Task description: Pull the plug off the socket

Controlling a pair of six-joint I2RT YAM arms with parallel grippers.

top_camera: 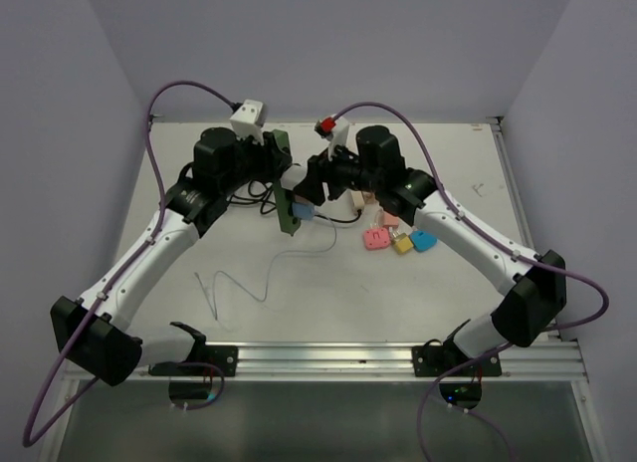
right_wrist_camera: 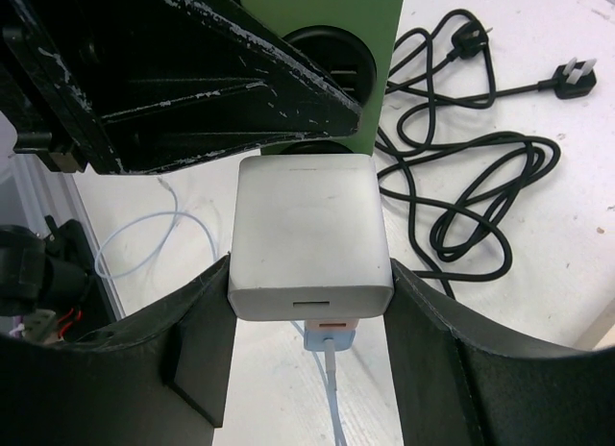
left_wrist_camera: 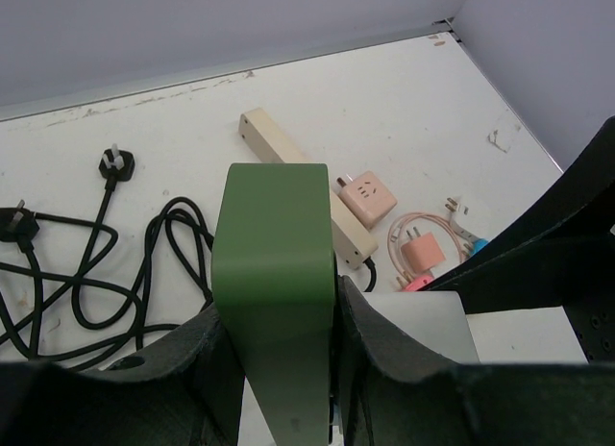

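Note:
My right gripper will next pull off the white plug and lower it to the right in the top view, onto bare tabletop by the pink plug (top_camera: 353,247).
The socket, a long dark green power strip (top_camera: 286,195), is held off the table, tilted up. My left gripper (top_camera: 271,161) is shut on its sides; in the left wrist view the strip (left_wrist_camera: 274,263) fills the gap between the fingers of the gripper (left_wrist_camera: 277,369). The plug is a white cube charger (right_wrist_camera: 309,230) with its far end against the strip's face (right_wrist_camera: 380,110), below a round outlet (right_wrist_camera: 338,54). My right gripper (right_wrist_camera: 309,278) is shut on the charger's two sides. A thin white cable (right_wrist_camera: 332,388) hangs from a light-blue connector under it. The charger also shows in the top view (top_camera: 296,176).
Black cords (left_wrist_camera: 115,273) with plugs lie coiled on the left. A cream power strip (left_wrist_camera: 288,158), a pink adapter (left_wrist_camera: 365,198) and small pink (top_camera: 375,239), yellow (top_camera: 401,244) and blue (top_camera: 424,242) plugs lie right of centre. The white cable (top_camera: 239,283) trails towards the near edge.

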